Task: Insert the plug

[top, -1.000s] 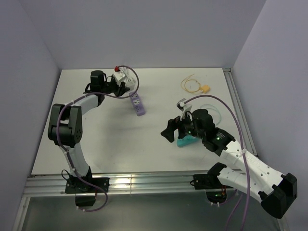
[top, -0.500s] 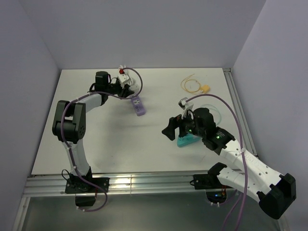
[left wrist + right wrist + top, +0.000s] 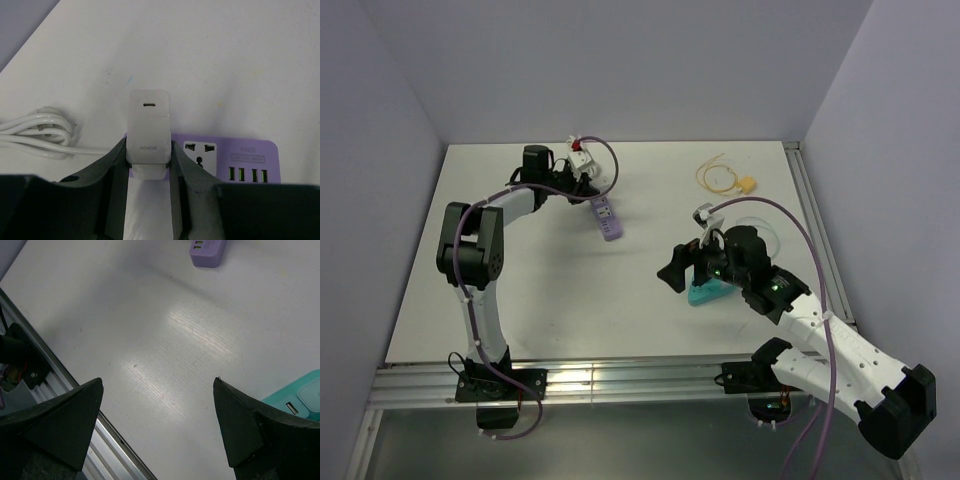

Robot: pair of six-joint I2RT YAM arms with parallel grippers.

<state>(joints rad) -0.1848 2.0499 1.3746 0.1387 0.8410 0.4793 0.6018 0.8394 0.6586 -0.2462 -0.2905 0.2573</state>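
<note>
Clear tabletop lies below my left gripper and to its right in the top view, so next I swing charger and power strip [image 3: 240, 157] that way, lower them and release.
The plug [image 3: 747, 184] is a small yellow-tan block on a thin looped yellow cable [image 3: 715, 176], lying at the far right of the table, away from both grippers. My left gripper [image 3: 584, 182] is shut on a white charger block marked HONOR [image 3: 148, 125], which is plugged into the cord end of the purple power strip [image 3: 240, 157], next to an empty socket [image 3: 200, 151]. The strip also shows in the top view [image 3: 608, 217]. My right gripper [image 3: 676, 272] is open and empty above the bare table; its jaws stand wide apart in the right wrist view [image 3: 157, 385].
The strip's white cord [image 3: 35, 132] lies coiled behind the charger. A teal block [image 3: 708, 293] lies under my right arm and shows in the right wrist view [image 3: 300, 397]. A metal rail [image 3: 620, 378] runs along the table's near edge.
My left arm has swung a little to the right, bringing the white charger and the power strip along with the gripper. The right arm has barely moved.
</note>
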